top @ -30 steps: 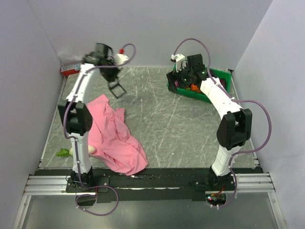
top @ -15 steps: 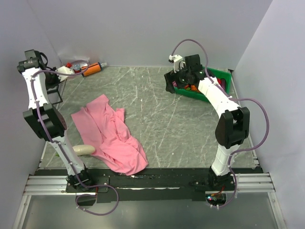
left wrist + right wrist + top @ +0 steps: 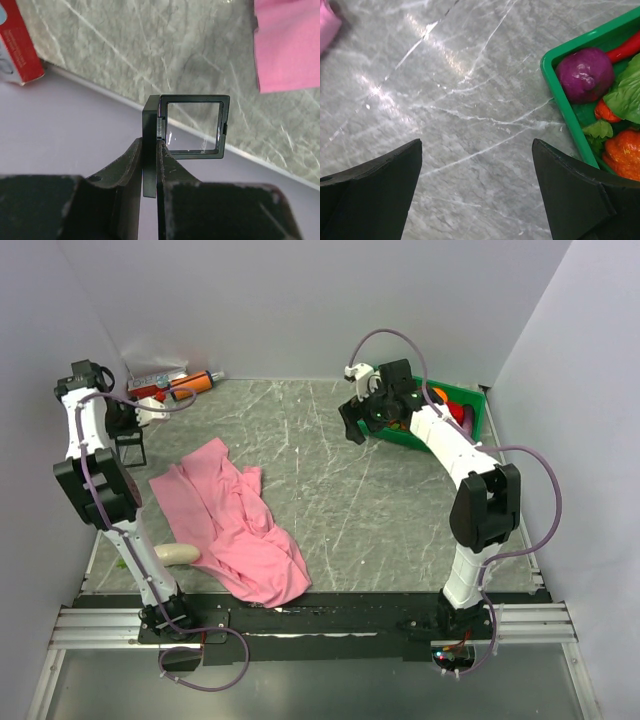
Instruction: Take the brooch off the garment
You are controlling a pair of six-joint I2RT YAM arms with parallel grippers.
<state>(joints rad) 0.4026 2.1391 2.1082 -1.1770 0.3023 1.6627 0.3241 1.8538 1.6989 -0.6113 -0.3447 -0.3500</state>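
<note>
Next, my left gripper shifts toward the pink T-shirt (image 3: 235,525) and lowers, releasing the black case on the bare tabletop because it juts past the table's edge.
The pink T-shirt (image 3: 235,525) lies crumpled at the front left of the table; one edge shows in the left wrist view (image 3: 287,45) and a corner in the right wrist view (image 3: 326,20). The brooch does not show in any view. My left gripper (image 3: 128,432) (image 3: 150,142) is by the left wall, shut on the edge of a small black case with a clear window (image 3: 192,125), held above the table's edge. My right gripper (image 3: 350,420) (image 3: 477,150) is open and empty over bare table, just left of the green bin.
A green bin (image 3: 465,412) (image 3: 565,105) of toy vegetables, with a purple cabbage (image 3: 585,75), stands at the back right. A red box (image 3: 150,390) (image 3: 20,47) and an orange tube (image 3: 195,383) lie at the back left. A white object (image 3: 172,554) lies by the shirt.
My left arm swung from the back of the table to the left wall with the black case. The shirt stayed as it was. My right gripper barely moved.
</note>
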